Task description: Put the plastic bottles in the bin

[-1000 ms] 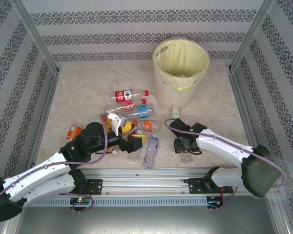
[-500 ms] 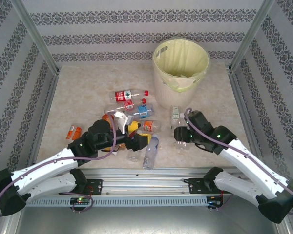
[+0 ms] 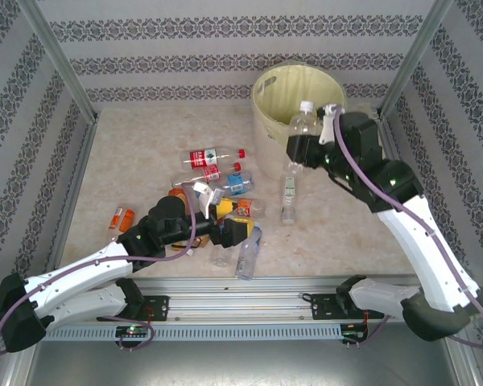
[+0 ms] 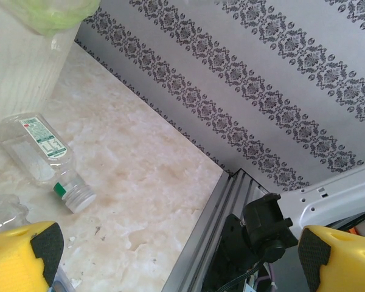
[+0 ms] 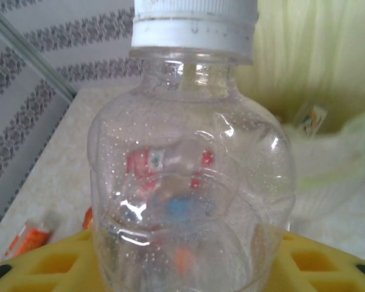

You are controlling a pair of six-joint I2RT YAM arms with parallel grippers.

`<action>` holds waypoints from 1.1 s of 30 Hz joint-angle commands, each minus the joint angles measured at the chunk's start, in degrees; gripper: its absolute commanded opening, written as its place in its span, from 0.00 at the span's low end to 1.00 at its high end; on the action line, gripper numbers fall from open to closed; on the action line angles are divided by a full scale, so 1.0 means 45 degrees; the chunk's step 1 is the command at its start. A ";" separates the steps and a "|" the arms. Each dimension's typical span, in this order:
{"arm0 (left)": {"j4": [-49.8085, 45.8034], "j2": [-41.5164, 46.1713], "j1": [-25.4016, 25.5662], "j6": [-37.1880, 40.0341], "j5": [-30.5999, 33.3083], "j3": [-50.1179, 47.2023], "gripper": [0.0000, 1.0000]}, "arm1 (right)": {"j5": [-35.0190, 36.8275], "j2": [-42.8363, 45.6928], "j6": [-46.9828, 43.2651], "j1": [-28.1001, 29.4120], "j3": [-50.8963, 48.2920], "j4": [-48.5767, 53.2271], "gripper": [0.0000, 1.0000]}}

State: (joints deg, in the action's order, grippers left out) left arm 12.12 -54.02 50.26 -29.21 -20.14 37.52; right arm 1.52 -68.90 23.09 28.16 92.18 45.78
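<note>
I will next move my right gripper outward past the near rim of the bin and let go of the clear bottle over the bin's opening (image 3: 296, 95) (image 5: 322, 85), because that opening is outward of my gripper.
My right gripper (image 3: 299, 149) is raised at the near rim of the pale-yellow bin (image 3: 267, 153) and shut on a clear bottle with a white cap (image 3: 303, 122). That bottle (image 5: 191, 170) stands upright between the yellow fingers (image 5: 328, 261), with the bin's bag (image 5: 316, 55) behind it. Low over the table, my left gripper (image 3: 240, 230) is open beside the pile of bottles (image 3: 225, 189). Its yellow fingers (image 4: 18, 255) are wide apart with nothing between them. A clear bottle with a green label (image 4: 42, 152) lies by the bin (image 4: 24, 55). In the top view that green-label bottle (image 3: 289, 193) lies just in front of the bin.
A red-labelled bottle (image 3: 213, 156) lies left of the bin and a clear blue-capped one (image 3: 248, 251) near the front rail (image 3: 249, 283). An orange bottle (image 3: 121, 217) lies apart at the far left. Patterned walls and metal posts (image 3: 60, 56) close in the table.
My right arm has lifted the clear bottle from the table's front up to the bin's near rim. My left arm has crept slightly to the right by the pile.
</note>
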 commanded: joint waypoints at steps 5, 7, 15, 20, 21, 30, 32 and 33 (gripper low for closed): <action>0.0133 0.0468 0.0120 -0.0059 -0.0019 0.0050 1.00 | -0.0333 -0.2684 -0.1050 -0.1021 0.3554 -0.0360 0.49; 0.0169 0.0598 0.0112 -0.0071 0.0008 -0.0036 1.00 | -0.0300 -0.3471 -0.1007 -0.1315 0.4488 -0.0300 0.49; -0.0085 0.1102 0.0117 0.0154 0.0001 -0.0060 1.00 | 0.0542 -0.6368 -0.1046 -0.1977 0.7402 0.0469 0.48; -0.0597 0.1115 0.0119 0.0151 -0.0074 0.0258 1.00 | 0.1115 -0.8005 -0.0841 -0.2370 0.8889 0.1475 0.46; -0.0810 0.1139 0.0120 0.0219 -0.0066 0.0376 1.00 | 0.1092 -0.8252 -0.0830 -0.2438 0.9130 0.1674 0.46; -0.2402 0.1424 0.0120 0.0688 0.0318 0.1202 1.00 | 0.0121 -0.9864 -0.0956 -0.2969 1.0025 0.2997 0.48; -0.2766 0.1423 0.0119 0.0778 0.0416 0.1427 1.00 | -0.0163 -1.0052 -0.1054 -0.3079 0.9979 0.3211 0.49; -0.2879 0.1385 0.0113 0.0824 0.0477 0.1514 1.00 | -0.0347 -1.0094 -0.1115 -0.3127 0.9867 0.3234 0.50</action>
State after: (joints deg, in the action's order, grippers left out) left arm 2.52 -48.42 50.26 -27.46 -19.03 41.91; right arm 2.50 -113.54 19.22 14.90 135.28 58.39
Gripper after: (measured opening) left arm 0.998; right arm 0.523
